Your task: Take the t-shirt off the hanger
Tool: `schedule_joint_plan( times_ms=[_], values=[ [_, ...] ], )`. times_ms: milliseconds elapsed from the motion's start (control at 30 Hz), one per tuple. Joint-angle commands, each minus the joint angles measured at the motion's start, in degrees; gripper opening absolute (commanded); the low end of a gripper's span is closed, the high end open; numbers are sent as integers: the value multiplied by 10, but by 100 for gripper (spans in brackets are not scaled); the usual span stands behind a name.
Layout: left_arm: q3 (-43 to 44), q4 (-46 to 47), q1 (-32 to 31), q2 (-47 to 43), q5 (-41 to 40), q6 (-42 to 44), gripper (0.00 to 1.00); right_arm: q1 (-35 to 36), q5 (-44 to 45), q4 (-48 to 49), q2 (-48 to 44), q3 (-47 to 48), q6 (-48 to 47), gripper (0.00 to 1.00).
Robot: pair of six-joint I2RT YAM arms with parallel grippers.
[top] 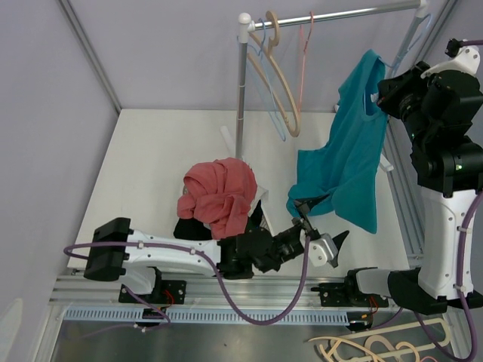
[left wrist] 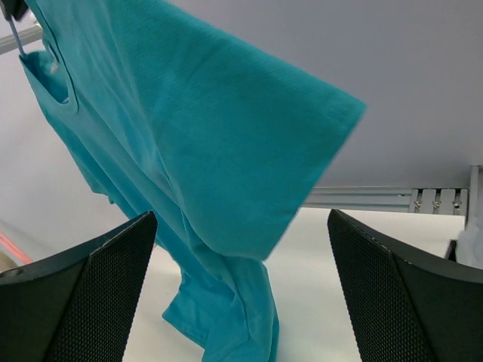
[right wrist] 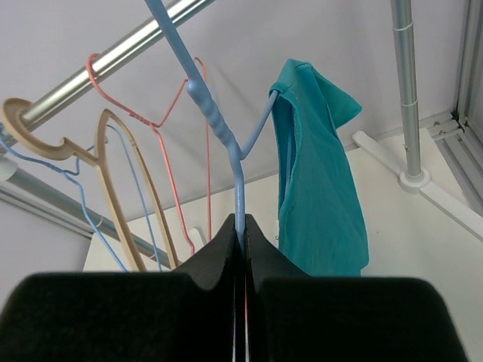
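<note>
My left gripper goes outward and toward the right in the top view onto the shirt's near sleeve (top: 349, 219) (left wrist: 255, 250) next, because it hangs loose just beyond the gripper's spread fingers.
A teal t-shirt (top: 349, 147) hangs from a light blue hanger (right wrist: 238, 181) that my right gripper (right wrist: 243, 228) is shut on, high at the right of the table. In the right wrist view the shirt (right wrist: 317, 188) hangs off one arm of the hanger. My left gripper (top: 321, 224) is open at the shirt's lower left edge, well above the table. In the left wrist view a sleeve and hem of the shirt (left wrist: 204, 143) hang between and beyond the spread fingers (left wrist: 90, 294), not gripped.
A clothes rack pole (top: 241, 90) and rail (top: 339, 15) carry a beige hanger (top: 285, 90), a pink hanger (top: 303, 53) and a thin blue one. A red cloth pile (top: 220, 192) lies on the white table (top: 143, 173). Loose hangers (top: 366, 348) lie below the front edge.
</note>
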Motion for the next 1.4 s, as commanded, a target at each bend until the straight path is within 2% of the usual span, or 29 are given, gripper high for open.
schedule_joint_plan(
  times_ms=[0,267,400,433,467,500,533,633,733,900,1067,1167,1367],
  values=[
    [51,-10,26,27,36,-32,99,4,-10,29,-32,9,7,0],
    [121,-56,70,85,61,-52,99,5,-28,27,-39,17,8,0],
    [150,-72,84,106,52,-60,88,6,-34,27,-41,16,9,0],
    [165,-81,86,112,39,-62,83,5,-35,26,-40,16,11,0],
    [192,-92,87,121,25,-61,65,6,-36,26,-39,16,10,0],
    [223,-106,87,138,4,-64,54,6,-36,26,-39,15,11,0],
    [238,-121,87,145,1,-61,34,6,-35,28,-39,11,13,0],
    [288,-169,78,157,-5,-55,13,6,-42,32,-32,11,16,0],
    [291,-166,46,140,-36,-25,1,6,-32,38,-24,9,13,0],
    [238,-127,-30,96,-76,23,1,6,-2,50,0,13,-3,0],
    [156,-97,-88,51,-102,-7,1,6,24,64,29,26,-16,0],
    [126,-86,-109,43,-109,-25,1,5,39,67,48,40,-23,0],
    [107,-39,-151,66,-149,10,1,6,48,83,72,59,-27,0]
  ],
)
